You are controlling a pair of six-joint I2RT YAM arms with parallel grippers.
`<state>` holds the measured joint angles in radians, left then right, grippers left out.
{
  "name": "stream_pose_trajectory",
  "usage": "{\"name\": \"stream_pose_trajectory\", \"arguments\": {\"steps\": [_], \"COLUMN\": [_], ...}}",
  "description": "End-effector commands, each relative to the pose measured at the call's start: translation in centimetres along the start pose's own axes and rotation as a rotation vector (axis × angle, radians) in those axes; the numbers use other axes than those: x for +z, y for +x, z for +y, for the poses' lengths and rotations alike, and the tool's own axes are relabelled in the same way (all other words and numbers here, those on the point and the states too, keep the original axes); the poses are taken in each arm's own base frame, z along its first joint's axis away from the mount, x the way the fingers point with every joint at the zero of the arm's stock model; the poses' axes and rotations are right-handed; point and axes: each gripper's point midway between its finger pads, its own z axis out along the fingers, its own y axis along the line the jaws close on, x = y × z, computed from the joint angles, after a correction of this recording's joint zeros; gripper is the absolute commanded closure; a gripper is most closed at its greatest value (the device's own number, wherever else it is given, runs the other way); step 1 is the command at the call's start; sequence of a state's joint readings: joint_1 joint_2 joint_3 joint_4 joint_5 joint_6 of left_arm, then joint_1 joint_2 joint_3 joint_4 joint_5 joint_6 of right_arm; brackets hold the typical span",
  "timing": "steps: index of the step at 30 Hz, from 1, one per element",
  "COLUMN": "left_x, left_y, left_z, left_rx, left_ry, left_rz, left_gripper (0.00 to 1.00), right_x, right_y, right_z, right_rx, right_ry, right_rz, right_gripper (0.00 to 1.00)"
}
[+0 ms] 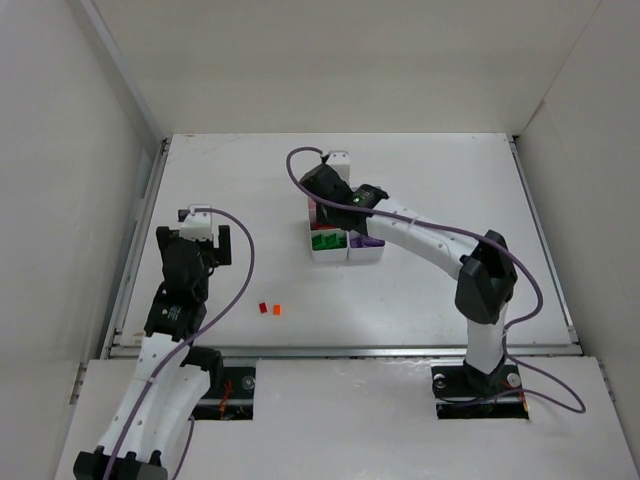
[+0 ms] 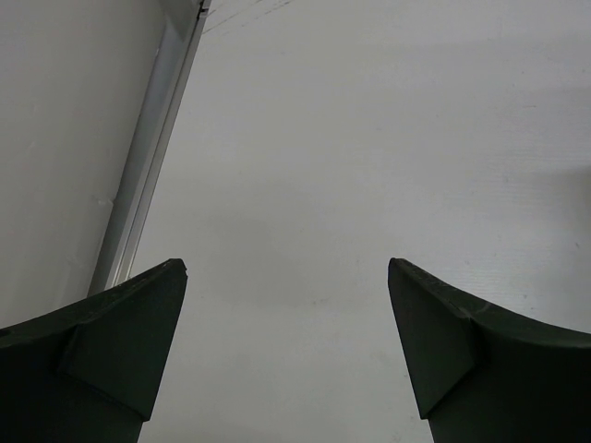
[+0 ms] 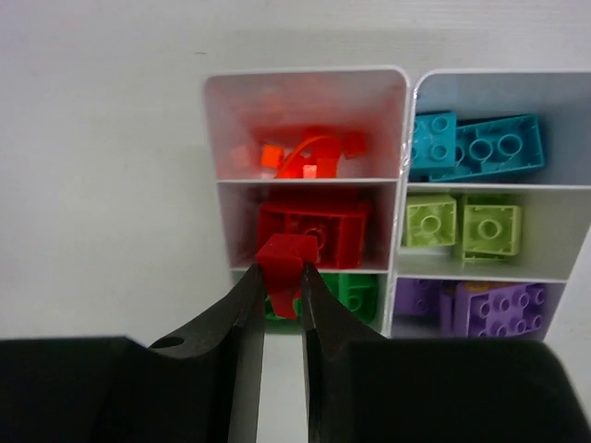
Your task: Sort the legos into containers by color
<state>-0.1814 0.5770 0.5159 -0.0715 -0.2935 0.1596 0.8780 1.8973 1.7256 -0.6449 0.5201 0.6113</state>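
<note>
The matching red brick's compartment (image 1: 320, 226) (image 3: 315, 221) is below my right gripper and slightly to the right of it, so my right gripper needs to go down and ease to the right to release the red lego there.
My right gripper (image 3: 282, 277) is shut on a small red lego (image 3: 286, 261) and holds it over the left column of the white containers tray (image 3: 400, 129), near the wall between the red and green compartments. The compartments hold orange-red bits (image 3: 300, 152), a red brick (image 3: 319, 231), green (image 3: 358, 293), cyan (image 3: 476, 146), yellow-green (image 3: 462, 224) and purple (image 3: 485, 309) legos. From above, the right gripper (image 1: 322, 205) hangs over the tray (image 1: 330, 256). A red lego (image 1: 263, 308) and an orange lego (image 1: 277, 310) lie loose on the table. My left gripper (image 2: 286, 272) is open over bare table.
The left gripper (image 1: 197, 243) hovers near the table's left side, close to the metal rail (image 2: 148, 157) along that edge. White walls enclose the table on the left, back and right. The right arm (image 1: 440, 250) arches from its base toward the tray.
</note>
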Motion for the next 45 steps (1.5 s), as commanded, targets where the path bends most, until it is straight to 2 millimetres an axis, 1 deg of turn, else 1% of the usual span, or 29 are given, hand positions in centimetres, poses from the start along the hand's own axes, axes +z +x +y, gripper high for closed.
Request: {"name": "stream_pose_trajectory", "arguments": {"steps": [1, 3, 4, 5, 9, 11, 12, 16, 17, 18, 21, 22, 23, 26, 27, 28, 29, 31, 33, 34, 36, 37, 38, 39, 40, 41, 42, 44, 45], "left_x": [0.4, 0.4, 0.5, 0.5, 0.7, 0.7, 0.7, 0.8, 0.8, 0.8, 0.8, 0.8, 0.8, 0.9, 0.9, 0.9, 0.9, 0.9, 0.9, 0.9, 0.8, 0.8, 0.8, 0.8, 0.6, 0.7, 0.7, 0.6, 0.6], "left_y": [-0.3, -0.3, -0.1, -0.1, 0.1, 0.1, 0.1, 0.3, 0.3, 0.3, 0.3, 0.3, 0.3, 0.4, 0.4, 0.4, 0.4, 0.4, 0.4, 0.4, 0.4, 0.4, 0.4, 0.2, 0.1, -0.2, 0.3, 0.1, 0.1], "left_z": [0.5, 0.5, 0.7, 0.7, 0.9, 0.9, 0.9, 0.8, 0.8, 0.8, 0.8, 0.8, 0.8, 0.9, 0.9, 0.9, 0.9, 0.9, 0.9, 0.9, 1.2, 1.4, 1.6, 2.0, 2.3, 2.5, 2.6, 3.0, 3.0], "left_rx": [-0.011, -0.011, -0.01, -0.01, -0.009, -0.009, -0.009, -0.007, -0.007, -0.007, -0.007, -0.007, -0.007, -0.009, -0.009, -0.009, -0.009, -0.009, -0.009, -0.009, -0.009, -0.009, -0.009, -0.012, -0.016, -0.02, -0.016, -0.03, -0.03], "left_ry": [-0.028, -0.028, -0.036, -0.036, -0.045, -0.045, -0.045, -0.044, -0.044, -0.044, -0.044, -0.044, -0.044, -0.044, -0.044, -0.044, -0.044, -0.044, -0.044, -0.044, -0.058, -0.07, -0.082, -0.106, -0.119, -0.129, -0.139, -0.166, -0.166], "left_rz": [-0.023, -0.023, -0.013, -0.013, -0.002, -0.002, -0.002, 0.006, 0.006, 0.006, 0.006, 0.006, 0.006, 0.007, 0.007, 0.007, 0.007, 0.007, 0.007, 0.007, 0.009, 0.01, 0.011, 0.003, -0.004, -0.013, -0.004, -0.011, -0.011], "left_gripper": [0.12, 0.12, 0.12, 0.12, 0.12, 0.12, 0.12, 0.12, 0.12, 0.12, 0.12, 0.12, 0.12, 0.12, 0.12, 0.12, 0.12, 0.12, 0.12, 0.12, 0.12, 0.12, 0.12, 0.12, 0.12, 0.1, 0.1, 0.1, 0.1], "right_x": [0.9, 1.7, 1.5, 1.8, 2.4, 2.7, 2.8, 3.2, 3.4, 3.3, 3.6, 3.4, 3.4, 2.0, 1.4, 0.8, 0.3, -1.9, -3.5, -4.5, -5.3, -6.4, -6.1, -6.5, -7.4, -7.5, -6.9, -7.3, -6.8], "right_y": [-0.6, -1.3, -1.8, -2.1, -1.4, 0.0, 0.2, 0.8, 0.7, 0.3, 0.7, 0.5, 0.5, -0.4, -0.9, -1.2, -1.4, -1.5, -0.7, 0.9, 3.7, 6.2, 8.3, 9.6, 11.6, 12.7, 14.1, 15.6, 15.9], "right_z": [0.5, -0.4, -0.3, -0.8, -2.3, -3.2, -3.6, -4.1, -3.9, -3.8, -3.7, -3.5, -3.5, -2.9, -2.4, -2.6, -2.0, -0.3, 2.0, 4.1, 6.2, 8.6, 9.9, 11.0, 13.1, 13.6, 14.0, 15.5, 16.5], "right_rx": [-0.073, -0.055, -0.058, -0.05, -0.091, -0.117, -0.122, -0.153, -0.168, -0.175, -0.197, -0.195, -0.195, -0.194, -0.192, -0.201, -0.207, -0.238, -0.283, -0.325, -0.361, -0.361, -0.359, -0.353, -0.368, -0.382, -0.388, -0.394, -0.381], "right_ry": [-0.017, 0.003, -0.002, 0.008, 0.058, 0.09, 0.107, 0.127, 0.126, 0.121, 0.122, 0.112, 0.112, 0.08, 0.07, 0.069, 0.064, 0.022, -0.053, -0.116, -0.207, -0.333, -0.394, -0.452, -0.539, -0.553, -0.547, -0.59, -0.606], "right_rz": [-0.018, -0.022, -0.031, -0.033, -0.013, 0.02, 0.019, 0.03, 0.029, 0.022, 0.047, 0.05, 0.05, 0.03, 0.01, 0.009, -0.001, -0.025, -0.027, -0.014, 0.039, 0.11, 0.146, 0.169, 0.191, 0.207, 0.231, 0.265, 0.268], "right_gripper": [1.0, 1.0, 1.0, 1.0, 1.0, 1.0, 1.0, 0.98, 0.93, 0.82, 0.59, 0.49, 0.46, 0.4, 0.4, 0.38, 0.38, 0.38, 0.33, 0.31, 0.3, 0.3, 0.3, 0.3, 0.3, 0.3, 0.3, 0.3, 0.3]}}
